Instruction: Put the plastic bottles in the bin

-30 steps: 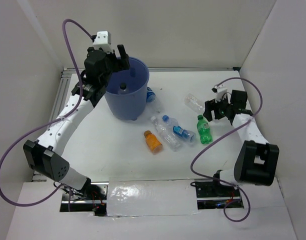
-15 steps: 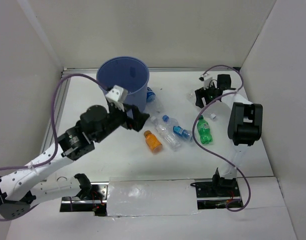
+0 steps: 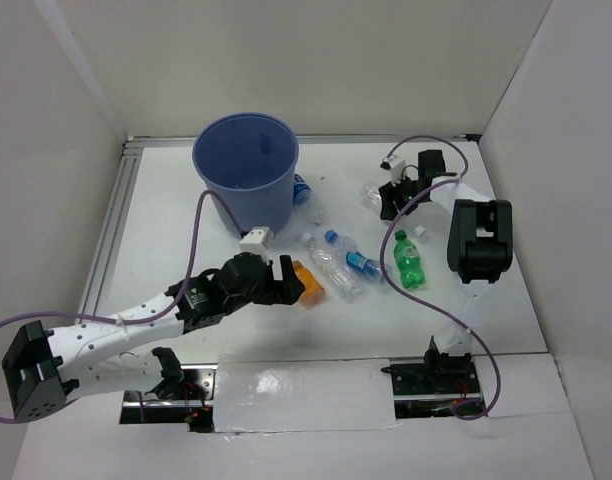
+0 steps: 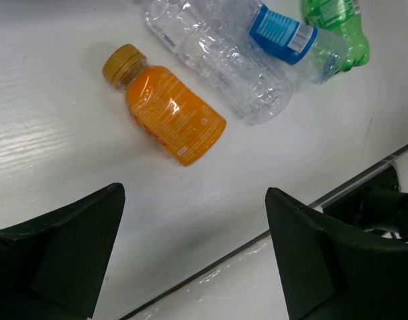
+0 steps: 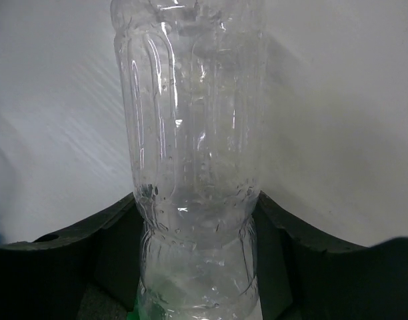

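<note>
My right gripper moves up above the bin's tall rim next, swings left in the top view and releases the bottle, since the bin's opening [image 3: 246,152] is there.
The blue bin [image 3: 246,165] stands at the back left. My left gripper [image 3: 288,281] is open, low over the table, just left of the orange bottle [image 3: 309,284]. In the left wrist view the orange bottle [image 4: 167,110] lies ahead of the open gripper [image 4: 194,227], with a clear bottle [image 4: 217,53], a blue-labelled bottle [image 4: 291,37] and the green bottle [image 4: 337,27] beyond. My right gripper [image 3: 383,198] is shut on a clear bottle [image 3: 371,193] at the back right. In the right wrist view the fingers [image 5: 284,227] press this bottle's [image 5: 191,133] waist.
Two clear bottles [image 3: 332,265] lie side by side mid-table, the green bottle [image 3: 409,258] to their right. Another blue-labelled bottle [image 3: 302,190] lies against the bin's right side. The end of the held clear bottle sticks out near the right arm. White walls enclose the table.
My left arm swung from over the bin down to the front, beside the orange bottle. My right arm moved back and left, and its gripper closed on the clear bottle.
</note>
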Tool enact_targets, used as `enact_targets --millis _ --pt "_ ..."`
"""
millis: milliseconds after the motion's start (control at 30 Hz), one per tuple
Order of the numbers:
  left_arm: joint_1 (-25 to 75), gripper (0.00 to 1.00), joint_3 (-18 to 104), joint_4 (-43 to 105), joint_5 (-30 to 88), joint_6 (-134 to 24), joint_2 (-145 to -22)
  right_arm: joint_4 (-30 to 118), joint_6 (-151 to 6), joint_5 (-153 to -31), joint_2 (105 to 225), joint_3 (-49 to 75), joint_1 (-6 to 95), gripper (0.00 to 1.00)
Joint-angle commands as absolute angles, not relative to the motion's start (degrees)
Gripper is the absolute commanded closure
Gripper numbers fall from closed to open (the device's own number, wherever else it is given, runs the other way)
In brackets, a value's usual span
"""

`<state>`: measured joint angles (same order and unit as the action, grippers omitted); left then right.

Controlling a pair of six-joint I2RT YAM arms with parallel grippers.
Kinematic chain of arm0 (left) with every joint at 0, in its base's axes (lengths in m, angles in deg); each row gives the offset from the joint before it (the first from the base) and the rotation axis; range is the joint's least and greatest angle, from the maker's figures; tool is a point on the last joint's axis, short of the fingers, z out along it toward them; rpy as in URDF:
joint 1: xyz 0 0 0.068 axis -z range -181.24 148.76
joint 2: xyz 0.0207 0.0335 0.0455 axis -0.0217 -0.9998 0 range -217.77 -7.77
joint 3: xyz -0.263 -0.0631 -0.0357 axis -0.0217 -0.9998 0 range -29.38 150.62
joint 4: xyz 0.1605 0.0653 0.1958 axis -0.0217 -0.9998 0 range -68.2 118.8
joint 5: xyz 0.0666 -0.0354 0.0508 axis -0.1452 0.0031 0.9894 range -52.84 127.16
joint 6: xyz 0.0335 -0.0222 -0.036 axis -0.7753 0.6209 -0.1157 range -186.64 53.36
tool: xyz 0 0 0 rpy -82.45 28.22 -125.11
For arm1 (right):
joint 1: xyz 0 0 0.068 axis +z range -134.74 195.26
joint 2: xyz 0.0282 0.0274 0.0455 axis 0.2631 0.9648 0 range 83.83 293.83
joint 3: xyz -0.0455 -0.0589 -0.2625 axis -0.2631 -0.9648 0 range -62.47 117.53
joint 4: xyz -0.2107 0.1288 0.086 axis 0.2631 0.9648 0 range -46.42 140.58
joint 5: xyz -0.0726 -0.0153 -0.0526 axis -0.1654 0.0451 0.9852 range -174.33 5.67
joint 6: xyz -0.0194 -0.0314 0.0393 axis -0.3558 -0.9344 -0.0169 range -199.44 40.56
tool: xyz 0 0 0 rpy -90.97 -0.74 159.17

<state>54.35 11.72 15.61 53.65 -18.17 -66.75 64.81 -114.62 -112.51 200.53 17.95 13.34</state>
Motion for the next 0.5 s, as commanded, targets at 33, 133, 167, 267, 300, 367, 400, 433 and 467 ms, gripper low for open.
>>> enact_targets --millis 33,133,167,267,300,367,400,433,467 --pt "54.6 0.01 11.8 22.7 51.1 -12.0 -70.3 72.4 -115.4 -122.8 191.2 28.6 13.0 0.86" --pt "53.3 0.01 11.8 25.4 48.2 -11.3 -73.5 74.1 -113.3 -132.6 187.4 38.6 16.6 0.86" --pt "52.6 0.01 11.8 26.1 47.4 -11.3 -74.2 73.2 -112.5 -134.4 186.6 40.6 18.1 0.86" --pt "52.1 0.01 11.8 26.8 45.0 -10.7 -77.0 66.6 -108.1 -135.9 185.3 48.0 25.4 0.85" --pt "51.5 0.01 11.8 26.8 45.0 -10.0 -77.7 62.9 -107.0 -135.9 185.3 49.7 27.3 0.83" --pt "50.9 0.01 11.1 27.4 43.0 -9.9 -78.8 57.9 -102.3 -135.3 186.4 54.0 32.3 0.83" --pt "50.2 0.01 11.0 28.2 43.0 -9.9 -79.4 53.9 -101.2 -135.3 187.1 55.4 33.8 0.83" --pt "49.7 0.01 10.4 29.4 42.0 -9.9 -79.4 51.9 -98.5 -134.7 188.9 56.5 35.4 0.83" --pt "49.6 0.01 9.7 29.4 41.4 -9.9 -79.4 50.1 -97.5 -133.7 189.9 58.7 38.2 0.83"
